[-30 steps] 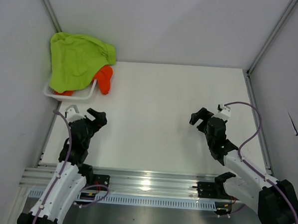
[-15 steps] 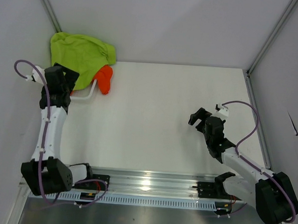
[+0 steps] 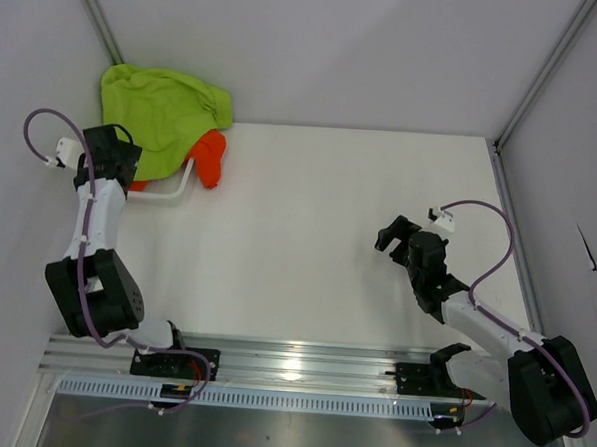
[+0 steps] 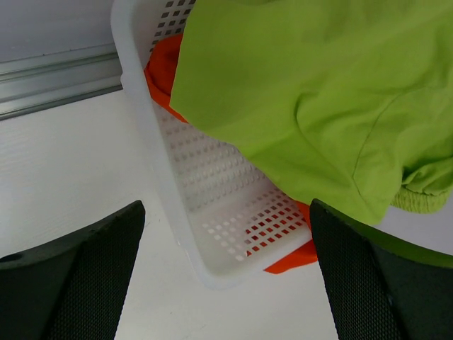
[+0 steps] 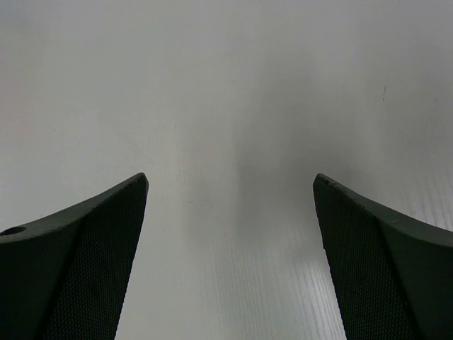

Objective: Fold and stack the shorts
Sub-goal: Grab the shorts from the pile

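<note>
The loose edge of the lime green shorts lies beyond my left gripper's fingers, so the gripper needs to move outward and down next, onto the lime green shorts' corner [image 3: 143, 176] [image 4: 185, 100] beside the basket's rim.
The lime green shorts [image 3: 159, 111] lie heaped over a white mesh basket [image 3: 166, 191] in the far left corner. The orange shorts [image 3: 212, 157] poke out from under them on the right. My left gripper [image 3: 121, 162] hovers open at the basket's left end. In the left wrist view the basket's corner [image 4: 212, 212] sits between its open fingers, with green shorts [image 4: 318, 92] draped above and orange shorts [image 4: 164, 67] showing inside and hanging outside the basket. My right gripper [image 3: 393, 231] is open over bare table at centre right, nothing between its fingers [image 5: 85, 248].
Grey walls with metal frame posts [image 3: 99, 13] close in the table on three sides. A metal rail [image 3: 291, 363] runs along the near edge by the arm bases. The white tabletop [image 3: 319, 215] lies between the arms.
My left arm has swung from the near-left table up and out to the basket's left end. The right arm has only shifted slightly. Both grippers stay open.
</note>
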{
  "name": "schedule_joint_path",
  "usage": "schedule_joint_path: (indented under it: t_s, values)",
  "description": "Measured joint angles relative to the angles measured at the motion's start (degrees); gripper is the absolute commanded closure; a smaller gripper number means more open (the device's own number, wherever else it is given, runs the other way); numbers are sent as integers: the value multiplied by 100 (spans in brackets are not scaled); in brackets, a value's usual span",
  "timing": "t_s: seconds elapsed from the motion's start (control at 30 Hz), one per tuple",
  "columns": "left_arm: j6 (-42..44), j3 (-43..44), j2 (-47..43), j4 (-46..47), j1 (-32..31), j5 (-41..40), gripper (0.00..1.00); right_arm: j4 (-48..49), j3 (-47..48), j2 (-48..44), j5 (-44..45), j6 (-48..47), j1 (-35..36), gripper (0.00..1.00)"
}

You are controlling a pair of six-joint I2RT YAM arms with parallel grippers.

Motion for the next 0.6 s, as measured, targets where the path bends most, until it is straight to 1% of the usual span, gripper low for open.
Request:
schedule_joint_path:
  t_s: [0.13, 0.4, 0.6]
  values:
    - [-61, 361, 614, -57, 7, -181, 1, -4, 4, 0, -20, 37, 0, 1]
    - [-59, 1211, 1464, -271, 7, -487, 2, 9, 11, 4, -162, 127, 17, 1]
    - [-2, 1311, 1668, -293, 7, -745, 4, 55, 11, 52, -210, 146, 74, 1]
